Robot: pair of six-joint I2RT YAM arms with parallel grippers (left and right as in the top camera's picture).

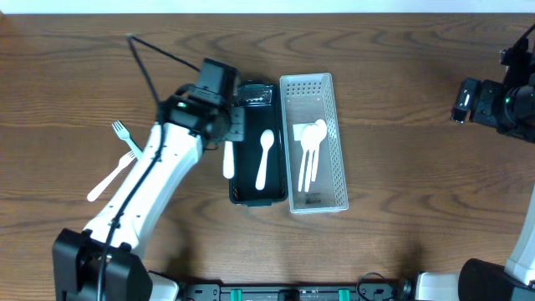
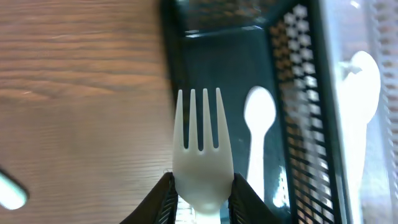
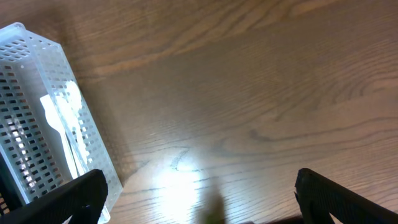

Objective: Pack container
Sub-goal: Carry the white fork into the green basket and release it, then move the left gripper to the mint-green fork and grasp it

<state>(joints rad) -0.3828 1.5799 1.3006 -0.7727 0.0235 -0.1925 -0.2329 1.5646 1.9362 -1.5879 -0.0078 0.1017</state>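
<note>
The white spoon is in the black container. My left gripper should next move past the black container's rim toward that spoon, then lower the fork into the black container (image 1: 242,194) beside it.
My left gripper (image 1: 232,134) (image 2: 202,200) is shut on a white plastic fork (image 1: 227,160) (image 2: 201,155), tines pointing away, over the left rim of the black container (image 1: 242,194) (image 2: 298,93). One white spoon (image 1: 264,157) (image 2: 258,121) lies in the black container. The clear perforated container (image 1: 338,142) (image 3: 25,81) stands beside it on the right and holds several white spoons (image 1: 311,150) (image 2: 360,81) (image 3: 65,118). My right gripper (image 1: 462,101) (image 3: 199,199) is wide open and empty over bare table at the far right.
Two more forks lie on the wood table left of my left arm: a white one and a mint-green one. A white end shows at the left edge of the left wrist view (image 2: 9,190). A black cable (image 1: 159,54) runs along the top of the left arm.
</note>
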